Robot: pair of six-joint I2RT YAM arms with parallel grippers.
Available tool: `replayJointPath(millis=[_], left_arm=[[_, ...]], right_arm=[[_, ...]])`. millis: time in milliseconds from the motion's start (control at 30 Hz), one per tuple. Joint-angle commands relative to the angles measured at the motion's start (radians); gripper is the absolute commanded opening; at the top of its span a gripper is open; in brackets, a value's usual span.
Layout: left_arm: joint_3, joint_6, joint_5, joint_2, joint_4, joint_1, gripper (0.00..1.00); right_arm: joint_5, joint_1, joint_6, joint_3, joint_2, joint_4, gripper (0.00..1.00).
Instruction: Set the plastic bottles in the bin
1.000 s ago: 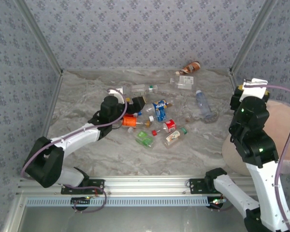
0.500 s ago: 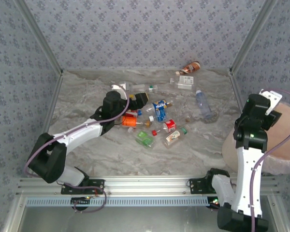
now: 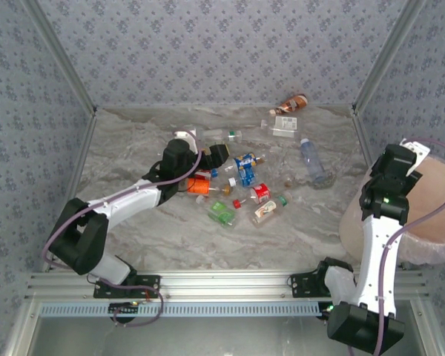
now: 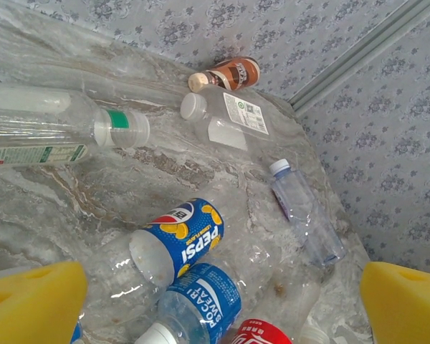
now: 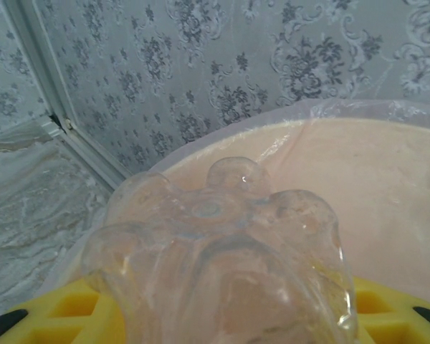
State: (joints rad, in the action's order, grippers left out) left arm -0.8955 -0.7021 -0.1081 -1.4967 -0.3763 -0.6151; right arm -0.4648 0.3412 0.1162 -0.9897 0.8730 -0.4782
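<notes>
My right gripper stays over the pinkish bin's opening and releases the clear bottle next, since the bin's inside already shows below the bottle.
Plastic bottles lie scattered mid-table: an orange one (image 3: 199,185), a blue one (image 3: 245,169), a red one (image 3: 260,193), a green one (image 3: 222,213) and a clear one (image 3: 311,162). My left gripper (image 3: 216,153) hovers open over the pile. Its yellow fingers (image 4: 29,301) flank a Pepsi bottle (image 4: 179,240) and a Pocari Sweat bottle (image 4: 201,304) without touching them. My right gripper (image 3: 411,156) is shut on a clear bottle (image 5: 222,258), held above the pinkish bin (image 5: 373,186), which stands beyond the table's right edge (image 3: 430,215).
A brown bottle (image 3: 293,104) and a clear white-capped one (image 3: 282,127) lie by the back wall. A long clear bottle with a green label (image 4: 57,132) lies behind the pile. Metal corner posts and patterned walls enclose the table.
My right arm has swung right and stretched out over the bin with the clear bottle. My left arm has reached a little farther toward the pile, still open.
</notes>
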Motion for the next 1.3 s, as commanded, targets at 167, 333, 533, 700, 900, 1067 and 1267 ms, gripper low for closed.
replayJointPath(millis=[167, 333, 533, 700, 900, 1067, 1267], left_arm=[[-0.042, -0.028, -0.019, -0.018, -0.006, 0.007, 0.98], [-0.039, -0.04, -0.002, -0.024, -0.001, 0.008, 0.98], [-0.04, -0.044, 0.008, -0.027, 0.015, 0.01, 0.98], [-0.037, -0.048, 0.033, -0.015, 0.049, 0.018, 0.98], [-0.007, -0.091, 0.086, 0.003, 0.086, 0.036, 0.98], [-0.007, -0.155, 0.137, 0.033, 0.219, 0.064, 0.98], [-0.01, -0.22, 0.264, 0.096, 0.433, 0.084, 0.98]], right_arm=[[0.12, 0.002, 0.021, 0.031, 0.025, 0.133, 0.45], [0.091, 0.001, 0.019, 0.031, 0.027, 0.108, 0.56], [0.041, 0.001, 0.03, 0.03, -0.007, 0.085, 0.72], [0.048, 0.001, 0.055, 0.021, -0.044, 0.092, 0.76], [0.117, -0.006, 0.104, -0.051, -0.063, 0.017, 0.8], [0.271, -0.038, 0.196, -0.107, -0.103, -0.004, 0.86], [0.749, -0.138, 0.252, -0.082, -0.082, 0.159, 0.99]])
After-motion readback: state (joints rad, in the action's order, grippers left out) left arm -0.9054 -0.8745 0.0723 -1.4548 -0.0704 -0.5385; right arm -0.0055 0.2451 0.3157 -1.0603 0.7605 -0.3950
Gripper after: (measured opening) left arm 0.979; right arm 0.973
